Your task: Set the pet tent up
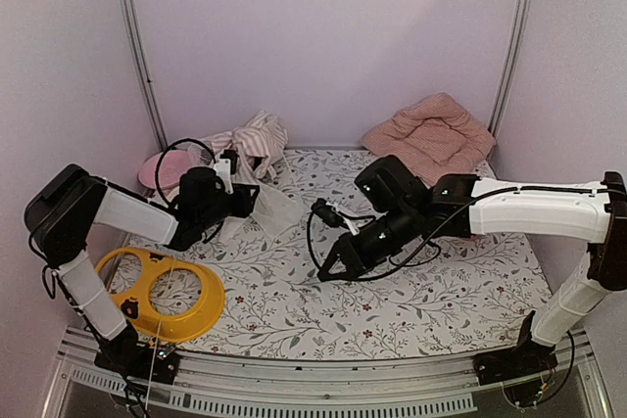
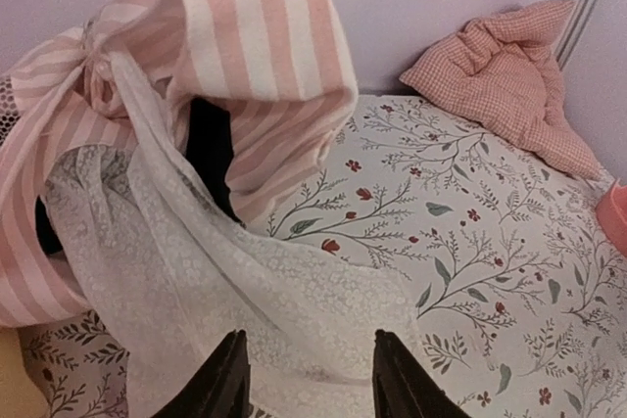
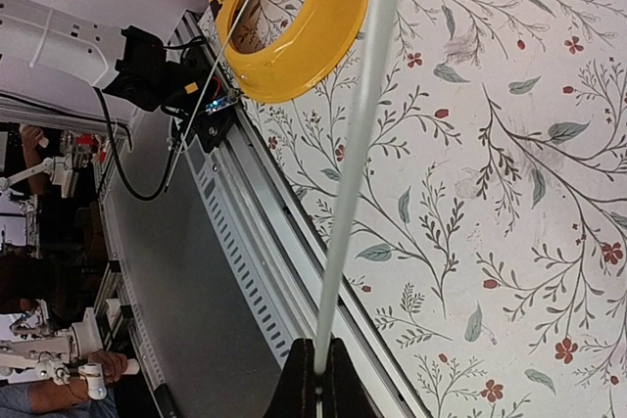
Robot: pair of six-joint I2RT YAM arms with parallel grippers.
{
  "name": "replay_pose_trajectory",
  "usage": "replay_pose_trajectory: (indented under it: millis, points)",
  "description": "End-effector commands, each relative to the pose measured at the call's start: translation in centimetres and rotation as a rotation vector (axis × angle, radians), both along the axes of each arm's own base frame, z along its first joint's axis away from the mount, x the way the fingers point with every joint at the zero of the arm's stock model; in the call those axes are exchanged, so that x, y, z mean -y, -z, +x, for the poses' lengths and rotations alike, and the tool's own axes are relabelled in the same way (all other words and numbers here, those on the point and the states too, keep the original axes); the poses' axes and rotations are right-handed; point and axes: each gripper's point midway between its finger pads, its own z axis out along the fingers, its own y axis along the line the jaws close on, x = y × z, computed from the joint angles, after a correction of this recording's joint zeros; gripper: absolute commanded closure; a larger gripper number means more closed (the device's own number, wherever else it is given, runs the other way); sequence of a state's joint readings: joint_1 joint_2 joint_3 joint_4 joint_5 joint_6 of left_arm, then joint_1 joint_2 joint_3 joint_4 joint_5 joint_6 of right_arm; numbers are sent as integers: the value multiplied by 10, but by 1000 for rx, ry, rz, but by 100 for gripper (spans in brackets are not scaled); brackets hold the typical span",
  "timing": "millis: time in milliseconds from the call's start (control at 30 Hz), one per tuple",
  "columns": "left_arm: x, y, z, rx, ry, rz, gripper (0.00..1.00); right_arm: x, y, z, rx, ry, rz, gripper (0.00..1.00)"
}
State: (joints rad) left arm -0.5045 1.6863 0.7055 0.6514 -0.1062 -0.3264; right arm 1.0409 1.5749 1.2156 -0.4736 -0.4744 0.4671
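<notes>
My left gripper isn't on the striped fabric's low corner [image 1: 263, 174] [image 2: 253, 209] yet. It should move away from my base, over the curtain, onto that corner.
The pet tent [image 1: 257, 140] lies collapsed at the back left, a heap of pink-and-white striped fabric [image 2: 245, 36]. Its white sheer curtain [image 2: 245, 271] spreads forward over the floral table cover. My left gripper [image 2: 309, 351] is open, with its jaws just above the curtain's near edge; in the top view the left gripper [image 1: 247, 201] sits right at the tent. My right gripper [image 3: 316, 367] is shut on a thin white pole [image 3: 358, 144] that runs straight away from the fingers. In the top view the right gripper [image 1: 328, 267] hovers mid-table, and the pole is too thin to see.
A pink checked cushion [image 1: 428, 134] lies at the back right, also in the left wrist view [image 2: 509, 66]. A yellow ring-shaped dish [image 1: 162, 291] sits at the front left, also in the right wrist view [image 3: 304, 17]. A pink bowl [image 1: 160, 171] is beside the tent. Black cables loop by the right gripper.
</notes>
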Motion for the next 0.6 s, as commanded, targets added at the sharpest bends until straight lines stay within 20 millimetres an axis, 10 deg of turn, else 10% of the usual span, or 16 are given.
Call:
replay_pose_trajectory:
  millis: [0, 567]
  points:
    - [9, -38, 14, 303, 81, 83, 56, -15, -19, 14, 92, -13, 62, 100]
    - [20, -20, 70, 263, 227, 190, 62, -12, -34, 22, 117, -5, 80, 100]
